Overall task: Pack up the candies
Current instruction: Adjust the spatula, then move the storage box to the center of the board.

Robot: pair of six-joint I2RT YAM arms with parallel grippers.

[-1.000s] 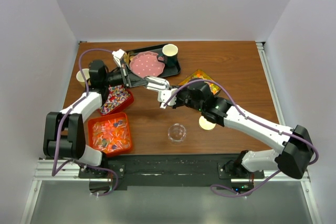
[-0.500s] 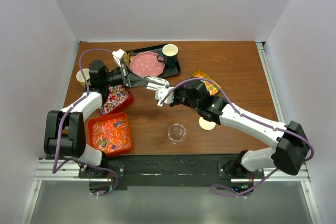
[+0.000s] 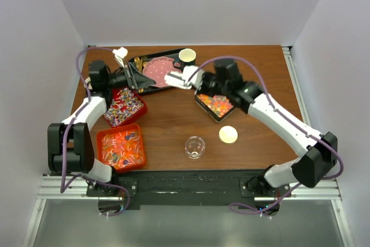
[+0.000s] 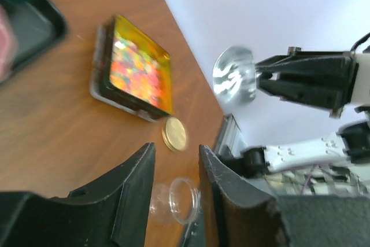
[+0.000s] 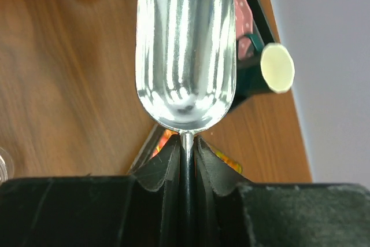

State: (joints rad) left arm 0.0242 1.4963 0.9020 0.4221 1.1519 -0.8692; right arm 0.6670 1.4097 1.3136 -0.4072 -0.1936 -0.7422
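Observation:
I will next move my left gripper back to the second red tray, nearer my base, and lower it onto the side of that tray that faces the jar.
Tiny yellow-orange-green candies fill a small black tray (image 3: 215,103), which also shows in the left wrist view (image 4: 139,67). Mixed purple-pink-white candies lie in a red tray (image 3: 123,107). Orange-red candies lie in a second red tray (image 3: 120,147) at the near left. My right gripper (image 3: 193,79) (image 5: 186,140) is shut on the handle of an empty metal scoop (image 3: 174,78) (image 5: 185,44), held above the table near the big black tray. My left gripper (image 3: 132,74) (image 4: 176,150) is open and empty at that tray's left end.
A big black tray (image 3: 193,76) at the back holds a pink dotted plate (image 3: 157,70) and a dark cup (image 3: 187,57). A clear jar (image 3: 195,146) (image 4: 182,201) and a yellow lid (image 3: 228,135) (image 4: 174,134) sit on the near middle of the table.
My right arm has swung the scoop from the table's middle back toward the big black tray, uncovering the small candy tray. My left gripper has shifted back and left.

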